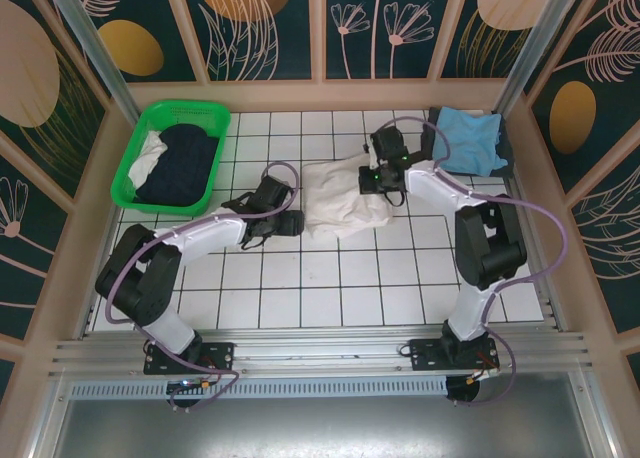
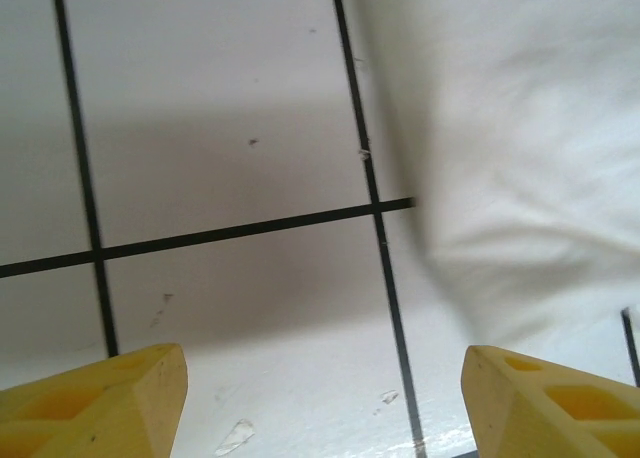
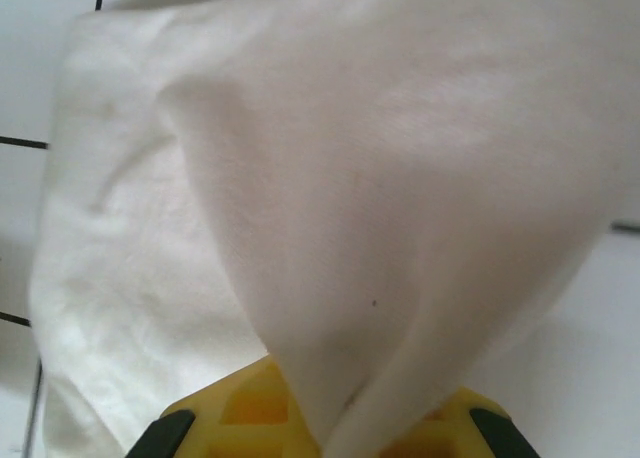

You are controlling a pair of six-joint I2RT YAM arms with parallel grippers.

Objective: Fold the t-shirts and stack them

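I should next lift my right gripper, carry the white t-shirt [image 1: 338, 200] outward onto the light blue t-shirt [image 1: 468, 138] and let it go there. That one lies outward of the gripper, by the wall.
A white t-shirt [image 1: 338, 200] lies folded in the middle of the tiled table. My right gripper [image 1: 381, 187] is at its right edge. In the right wrist view the gripper [image 3: 340, 433] is shut on a raised fold of the white t-shirt [image 3: 380, 178], which drapes up from between the yellow fingers. My left gripper [image 1: 296, 206] sits just left of the shirt. In the left wrist view the gripper [image 2: 325, 408] is open over bare tile, and the shirt's edge [image 2: 520, 128] lies ahead to the right, apart from the fingertips [image 2: 110, 403]. A light blue t-shirt [image 1: 468, 138] lies at the back right.
A green slotted basket [image 1: 128, 168] stands at the back left, holding a dark navy t-shirt [image 1: 185, 158] and a bit of white cloth [image 1: 148, 156]. A dark cloth edge [image 1: 506, 146] shows under the light blue shirt. Wooden walls ring the table.
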